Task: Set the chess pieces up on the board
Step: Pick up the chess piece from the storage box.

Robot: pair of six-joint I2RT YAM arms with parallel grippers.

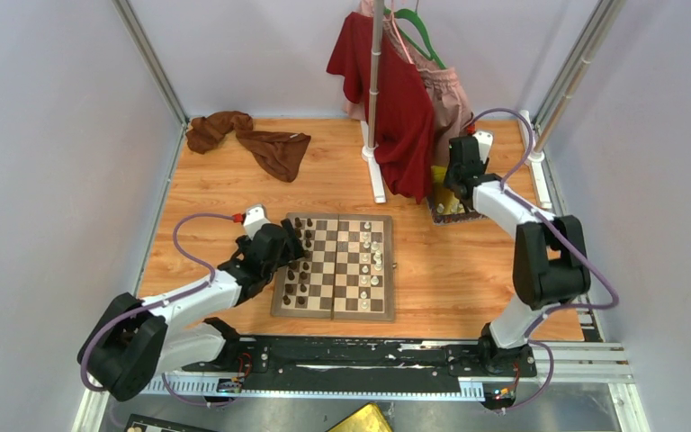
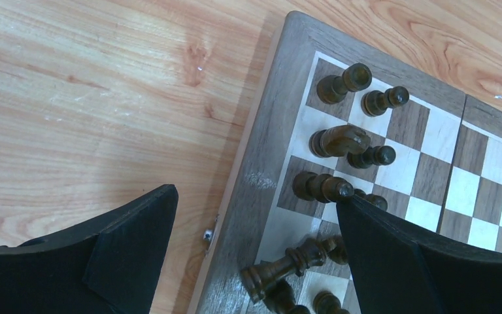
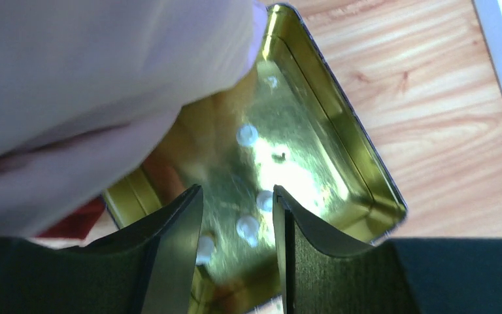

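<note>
The white piece ahead of my right gripper's fingers stands apart, with open tray bottom around it. I should next lower that gripper into the gold tray (image 3: 340,111) onto it.
The board (image 1: 333,314) lies mid-table, with dark brown pieces (image 1: 301,270) on its left columns and cream-white pieces (image 1: 373,256) on the right. My left gripper (image 1: 292,243) is open over the board's left border (image 2: 261,150). In the left wrist view the gripper (image 2: 255,195) is empty. One dark piece (image 2: 294,261) lies tipped over between the fingers, and others (image 2: 343,78) stand beyond. My right gripper (image 1: 454,193) hangs over the gold tray (image 3: 340,111), jaws (image 3: 236,190) partly open and empty. A few white pieces (image 3: 248,227) lie in the tray below.
A clothes rack with a red garment (image 1: 396,99) stands behind the board, and its white base (image 1: 375,175) is on the table. Pale pink cloth (image 3: 72,78) hangs over the tray's left part. A brown cloth (image 1: 261,139) lies at the back left.
</note>
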